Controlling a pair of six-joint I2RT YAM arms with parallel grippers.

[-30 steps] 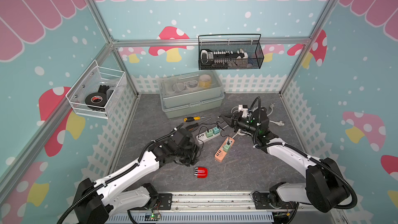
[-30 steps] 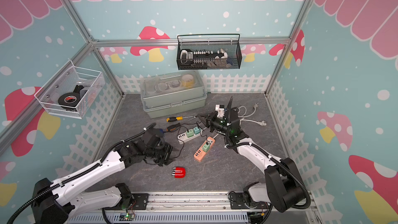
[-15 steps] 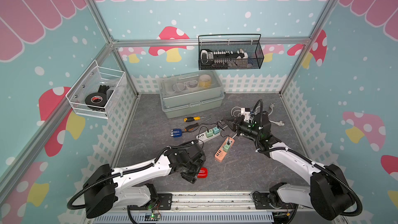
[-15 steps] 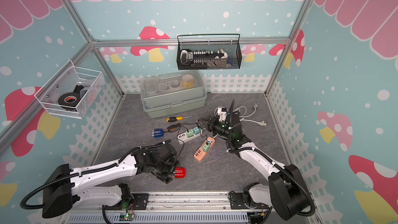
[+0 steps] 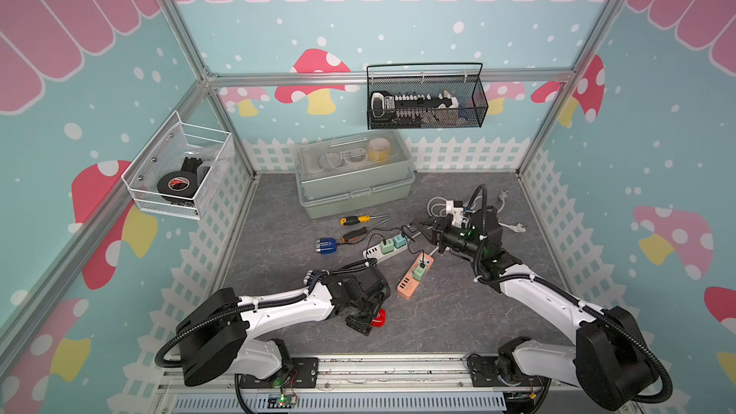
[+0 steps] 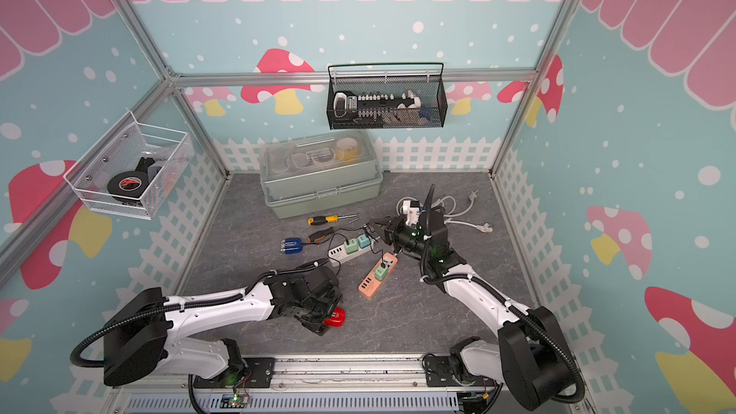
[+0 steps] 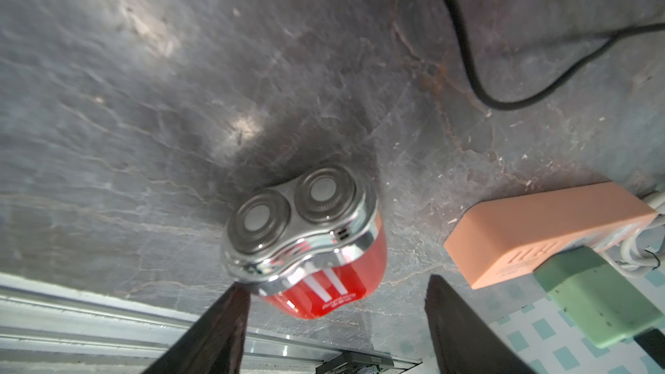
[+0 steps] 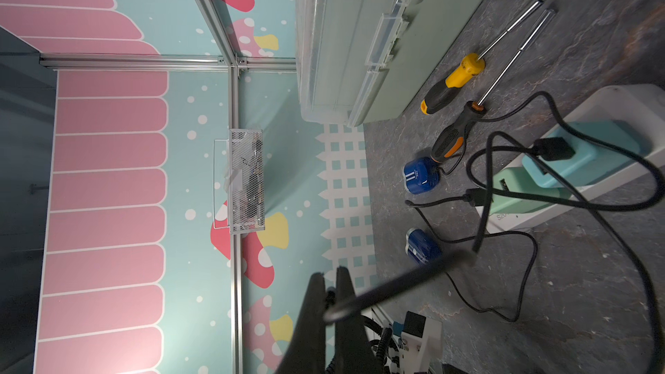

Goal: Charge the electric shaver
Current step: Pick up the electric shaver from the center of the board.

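Observation:
My left gripper should stay open and move further around the shaver's red body [image 5: 378, 318] [image 7: 339, 282] next. It needs to be centered before it closes, because the body is nearer one finger than the other.
The red electric shaver [image 5: 378, 317] [image 6: 335, 317] lies near the table's front edge, its two chrome heads [image 7: 295, 206] toward the left wrist camera. My left gripper [image 5: 367, 322] [image 7: 334, 304] is open and straddles the shaver's red body, which lies close to one finger [image 7: 223, 325]. My right gripper [image 5: 424, 229] [image 8: 330, 277] hangs above the table's right middle, shut on a thin black charging cable [image 8: 392, 287]. That cable runs on in loops to the adapters on the strips.
A white power strip [image 5: 376, 250] and an orange one [image 5: 413, 277] [image 7: 539, 232], both with green adapters, lie mid-table. Two blue shavers [image 8: 421, 176] [image 8: 423, 246], two screwdrivers [image 5: 360, 220] and a grey toolbox [image 5: 354, 183] lie behind. A white cable [image 5: 513, 227] lies at the right.
My left arm swung from beside the white strip down to the front edge, and its jaws opened wider around the red shaver. My right gripper stayed shut on the cable and shifted slightly.

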